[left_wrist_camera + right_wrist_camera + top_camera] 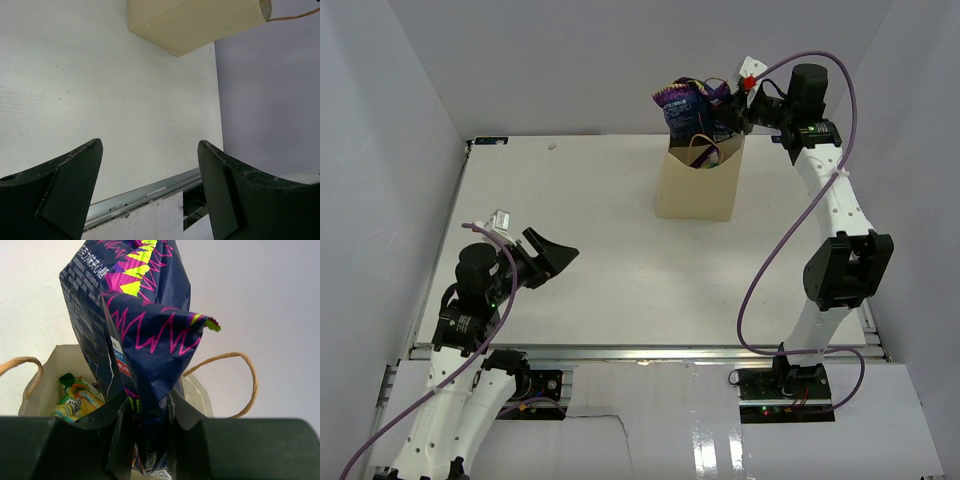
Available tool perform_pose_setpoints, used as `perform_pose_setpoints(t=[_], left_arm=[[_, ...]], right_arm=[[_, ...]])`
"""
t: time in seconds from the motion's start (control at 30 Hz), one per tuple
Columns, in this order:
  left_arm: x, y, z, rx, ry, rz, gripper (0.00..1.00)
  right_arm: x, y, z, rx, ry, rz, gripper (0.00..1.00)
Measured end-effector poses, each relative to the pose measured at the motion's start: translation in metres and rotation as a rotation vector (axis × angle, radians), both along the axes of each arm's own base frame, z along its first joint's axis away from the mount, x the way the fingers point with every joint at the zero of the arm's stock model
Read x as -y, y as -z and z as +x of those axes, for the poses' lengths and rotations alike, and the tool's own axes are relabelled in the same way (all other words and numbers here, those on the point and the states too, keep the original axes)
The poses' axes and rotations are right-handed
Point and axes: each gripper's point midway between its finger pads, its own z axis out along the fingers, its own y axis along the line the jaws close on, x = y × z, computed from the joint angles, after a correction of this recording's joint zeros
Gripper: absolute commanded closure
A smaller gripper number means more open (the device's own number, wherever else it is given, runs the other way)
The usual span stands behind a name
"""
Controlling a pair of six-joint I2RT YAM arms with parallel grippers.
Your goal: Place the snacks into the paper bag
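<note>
I need to lower my right gripper a little and let go of the snack packet inside the bag. The bag's opening is just below it, between the bag's loop handles.
The tan paper bag stands upright at the back middle of the table, its mouth open; its side also shows in the left wrist view. My right gripper is shut on a dark blue-purple snack packet and holds it just above the bag's mouth. In the right wrist view the packet is pinched between my fingers, with the bag's loop handles either side and a green-yellow packet inside the bag. My left gripper is open and empty over the front left of the table.
The white table is bounded by grey walls on three sides. A metal rail runs along its near edge. The right arm's purple cable hangs in a loop at the right.
</note>
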Motion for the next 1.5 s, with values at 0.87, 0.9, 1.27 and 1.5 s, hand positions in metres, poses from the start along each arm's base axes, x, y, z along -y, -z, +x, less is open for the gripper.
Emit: perform_pose_setpoints(t=[0.87,0.9,1.27,1.5], left_arm=[[-0.014,0.006,0.0,0.002,-0.05,0.08,0.06],[-0.014,0.006,0.0,0.008,-0.052,0.085,0.06],[-0.016,-0.022,0.002,0.153,-0.042,0.101,0.06],[-0.013,-0.027,0.001,0.183,-0.021,0.102,0.06]], right_arm=[[0.081,-0.063,-0.061,-0.031,0.37,0.152,0.1],[0.094,-0.062,-0.072,-0.051,0.412,0.171,0.1],[0.128,0.11,-0.166,-0.596,0.67,0.13,0.1],[0.146,0.134,-0.182,-0.631,0.773,0.051,0.1]])
